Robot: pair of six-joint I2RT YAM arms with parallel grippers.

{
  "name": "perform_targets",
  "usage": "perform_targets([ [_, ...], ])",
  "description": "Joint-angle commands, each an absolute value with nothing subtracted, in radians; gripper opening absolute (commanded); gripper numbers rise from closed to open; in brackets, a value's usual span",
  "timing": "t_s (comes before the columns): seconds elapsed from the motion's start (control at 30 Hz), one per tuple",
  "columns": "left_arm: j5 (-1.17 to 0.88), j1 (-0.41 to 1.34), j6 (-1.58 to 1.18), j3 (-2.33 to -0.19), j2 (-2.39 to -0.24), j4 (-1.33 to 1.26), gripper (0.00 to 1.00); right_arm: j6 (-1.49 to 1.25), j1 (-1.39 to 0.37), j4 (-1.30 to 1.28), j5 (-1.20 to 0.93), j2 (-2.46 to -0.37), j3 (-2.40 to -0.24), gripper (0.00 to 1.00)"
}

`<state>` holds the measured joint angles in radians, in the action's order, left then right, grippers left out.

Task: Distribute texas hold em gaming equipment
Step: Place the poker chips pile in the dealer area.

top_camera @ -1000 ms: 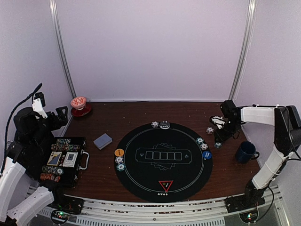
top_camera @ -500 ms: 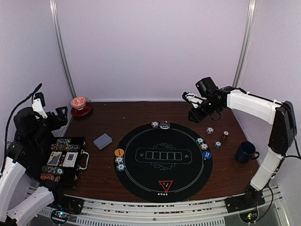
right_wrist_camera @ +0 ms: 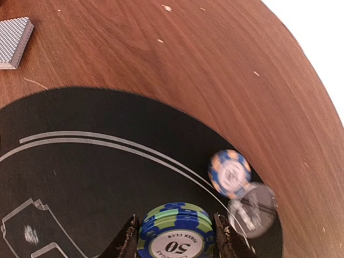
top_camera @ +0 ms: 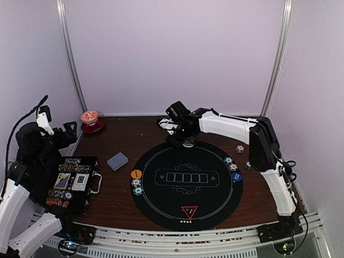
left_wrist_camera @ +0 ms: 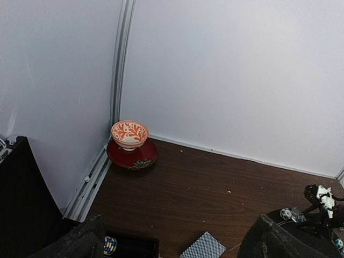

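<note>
Next, my right gripper lowers the green-and-blue stack onto bare black mat just beside the blue-and-orange chip (right_wrist_camera: 229, 173) and releases it, since that spot below is free.
My right gripper (top_camera: 184, 137) hangs over the far edge of the black round mat (top_camera: 161, 199), shut on a short stack of green-and-blue poker chips (right_wrist_camera: 175, 224) marked 50, held just above the mat (right_wrist_camera: 80, 177). Just right of that stack lie a blue-and-orange chip (right_wrist_camera: 229, 173) and a blurred greyish disc (right_wrist_camera: 251, 208). The grey-blue card deck (top_camera: 117, 160) lies left of the mat. An orange button (top_camera: 136, 174), a blue button (top_camera: 236, 177) and a red triangle marker (top_camera: 189, 211) sit on the mat's rim. Raised at the far left, my left gripper (left_wrist_camera: 177, 252) is open and empty.
An open black case (top_camera: 72, 183) with rows of chips sits at the near left. A red-and-white bowl on its saucer (top_camera: 90, 119) stands in the far left corner. Small chip piles (top_camera: 137, 186) (top_camera: 230, 163) rest on the mat; loose chips lie right of it.
My right arm has swung from the table's right side leftward to the mat's far edge, its grip unchanged. The left arm has not moved.
</note>
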<state>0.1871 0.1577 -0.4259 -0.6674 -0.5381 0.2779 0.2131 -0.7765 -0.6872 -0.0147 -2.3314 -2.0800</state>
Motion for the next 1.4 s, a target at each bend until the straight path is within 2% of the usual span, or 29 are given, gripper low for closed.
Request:
perform_targets([
  [0.0,0.189,0.148,-0.430,-0.660,-0.546,0.225,0.98,0.208,-0.813,-0.661,0.032,-2.392,-2.217,0.30],
  [0.37,0.184,0.147,-0.434,-0.660,-0.548,0.223,0.98,0.206,-0.815,-0.532,0.135,-2.476,-2.226,0.28],
  [0.7,0.182,0.146,-0.433,-0.661,-0.554,0.224,0.98,0.224,-0.807,-0.522,0.170,-2.552,-2.303,0.29],
  [1.37,0.179,0.147,-0.435,-0.661,-0.554,0.223,0.98,0.219,-0.781,-0.536,0.188,-2.610,-2.302,0.29],
])
